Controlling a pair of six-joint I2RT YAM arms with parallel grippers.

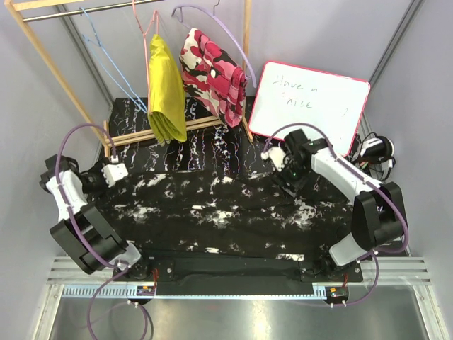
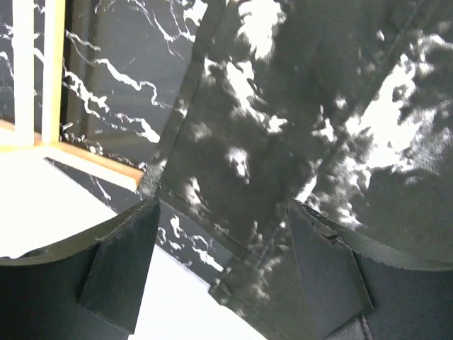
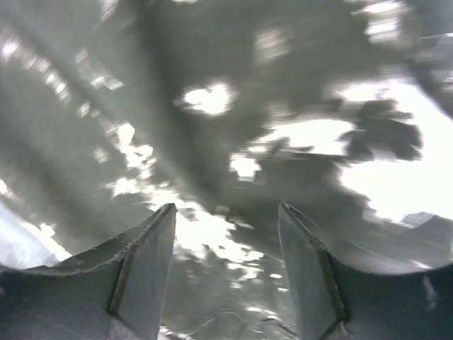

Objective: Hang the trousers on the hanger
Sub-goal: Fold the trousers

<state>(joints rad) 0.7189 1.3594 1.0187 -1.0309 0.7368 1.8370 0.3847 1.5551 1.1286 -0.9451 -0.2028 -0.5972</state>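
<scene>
The left gripper moves outward and to the right in the top view next, then down astride the trousers' far hemmed edge (image 1: 134, 174) (image 2: 182, 108), which lies beyond its fingers.
The black trousers (image 1: 212, 209) with white blotches lie spread flat across the table from left to right. My left gripper (image 1: 112, 184) is open just above their left end; in the left wrist view (image 2: 223, 207) the jaws stand wide over a hemmed corner of the trousers (image 2: 283, 127). My right gripper (image 1: 287, 184) is open over their upper right part; its wrist view (image 3: 226, 210) shows blurred trouser fabric (image 3: 233, 120) close below the spread fingers. The light-blue wire hanger (image 1: 106, 60) hangs on the wooden rack at the back left, empty.
The wooden rack (image 1: 53, 60) stands at the back. It also carries a pink wire hanger (image 1: 145, 28) with a yellow garment (image 1: 165, 92) and a lilac hanger (image 1: 226, 35) with a pink camouflage garment (image 1: 212, 74). A whiteboard (image 1: 311, 106) leans at the back right.
</scene>
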